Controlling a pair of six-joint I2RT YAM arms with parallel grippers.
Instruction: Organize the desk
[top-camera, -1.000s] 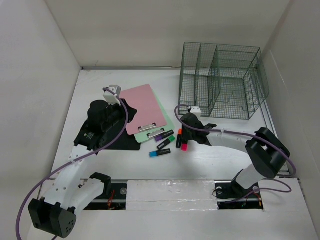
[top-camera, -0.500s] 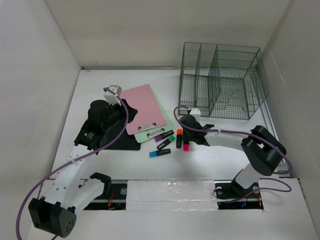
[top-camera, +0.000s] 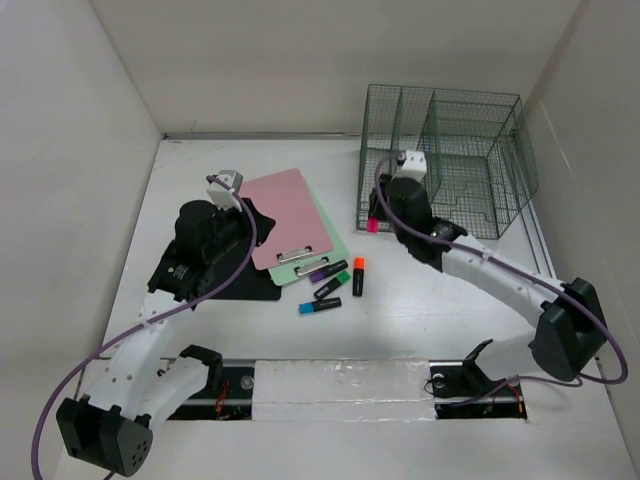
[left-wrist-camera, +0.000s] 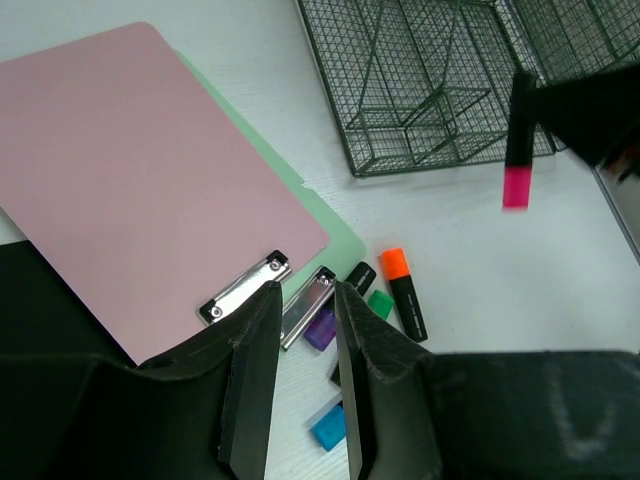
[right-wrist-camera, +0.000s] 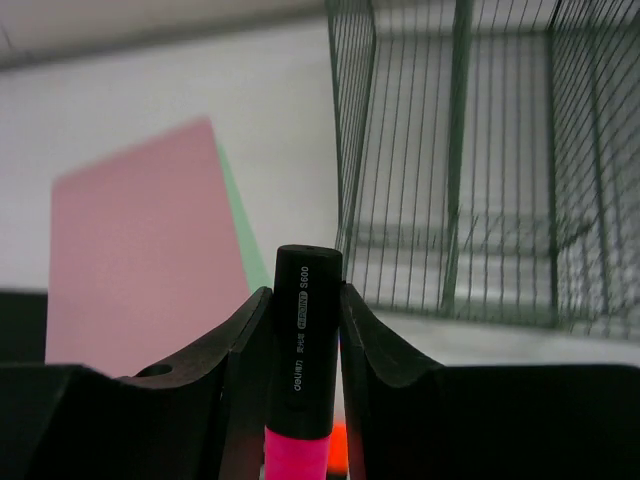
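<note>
My right gripper will move outward past the rack's front edge, over the rack's empty end section (top-camera: 382, 136), to release the pink highlighter (top-camera: 372, 226), because its cap still hangs outside.
The desk (top-camera: 420, 310) is a white tabletop with white walls round it. My right gripper (top-camera: 378, 205) is shut on a pink highlighter (top-camera: 372, 226) and holds it upright in the air, pink cap down, at the front left corner of the green wire rack (top-camera: 450, 160). In the right wrist view the highlighter's black barrel (right-wrist-camera: 303, 340) sits between the fingers of that gripper (right-wrist-camera: 303, 295). It also shows in the left wrist view (left-wrist-camera: 517, 150). My left gripper (left-wrist-camera: 305, 290) is empty, its jaws a narrow gap apart, over the clipboards' clips.
A pink clipboard (top-camera: 290, 215) lies on a green one (top-camera: 335, 240). Orange (top-camera: 358, 275), purple (top-camera: 327, 271), green (top-camera: 330, 286) and blue (top-camera: 318, 306) highlighters lie beside them. A black pad (top-camera: 250, 288) lies under my left arm.
My right gripper has lifted the pink highlighter off the desk and carried it away from me to the rack's front left corner. The left arm has not moved.
</note>
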